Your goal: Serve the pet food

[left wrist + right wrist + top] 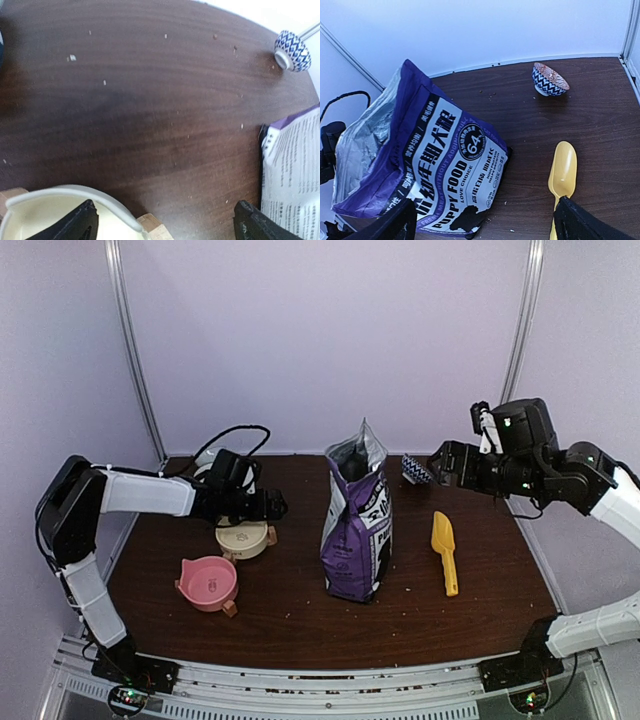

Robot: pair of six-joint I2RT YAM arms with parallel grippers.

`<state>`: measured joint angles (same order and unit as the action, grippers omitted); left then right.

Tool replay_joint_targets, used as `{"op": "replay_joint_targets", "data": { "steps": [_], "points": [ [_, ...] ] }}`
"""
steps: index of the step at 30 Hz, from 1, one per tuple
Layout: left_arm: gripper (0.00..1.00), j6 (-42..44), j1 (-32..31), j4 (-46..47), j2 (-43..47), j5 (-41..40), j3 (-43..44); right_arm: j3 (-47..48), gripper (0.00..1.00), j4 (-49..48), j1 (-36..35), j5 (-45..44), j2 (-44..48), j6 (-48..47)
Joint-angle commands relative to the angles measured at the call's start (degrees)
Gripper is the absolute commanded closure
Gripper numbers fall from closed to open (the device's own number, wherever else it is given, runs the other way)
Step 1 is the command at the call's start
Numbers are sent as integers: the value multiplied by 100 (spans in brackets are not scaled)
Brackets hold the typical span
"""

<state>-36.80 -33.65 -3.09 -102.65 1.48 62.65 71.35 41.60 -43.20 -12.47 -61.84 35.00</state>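
The yellow scoop (pixel 444 552) is below the right gripper, so the robot will next lower that gripper's open fingers onto the scoop's edge away from the bag, where the tabletop is clear.
The pet food pellets are out of view; only the open top of the purple-and-white bag (pixel 358 530) shows, standing mid-table. The bag also shows in the right wrist view (pixel 430 165) and at the edge of the left wrist view (pixel 295 170). My left gripper (pixel 265 506) (pixel 165 227) is open and empty, low over the cream bowl (pixel 243 538) (pixel 45 212). One finger (pixel 82 225) is over the bowl's inside, the other outside its rim. My right gripper (pixel 441 466) (pixel 482 225) is open and empty, held high at the back right, above the bag and the yellow scoop (pixel 444 552) (pixel 563 167).
A pink bowl (pixel 208 582) sits in front of the cream bowl. A small blue-patterned bowl (pixel 415 470) (pixel 292 50) (pixel 549 80) stands at the back, right of the bag. A black cable (pixel 235 435) loops above my left wrist. Walls close the back and sides.
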Motion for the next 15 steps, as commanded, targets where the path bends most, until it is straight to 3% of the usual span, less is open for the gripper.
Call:
{"op": "replay_joint_targets", "data": {
  "steps": [1,6,15],
  "points": [
    [3,408,148,340,188,140,186,-340,3,136,328,-158,204,97],
    [3,619,146,348,1055,163,-359,-832,7,9,1112,300,115,-84],
    [3,579,131,264,3653,-255,-1909,-1782,23,-777,2545,1706,-708,-414]
  ]
}}
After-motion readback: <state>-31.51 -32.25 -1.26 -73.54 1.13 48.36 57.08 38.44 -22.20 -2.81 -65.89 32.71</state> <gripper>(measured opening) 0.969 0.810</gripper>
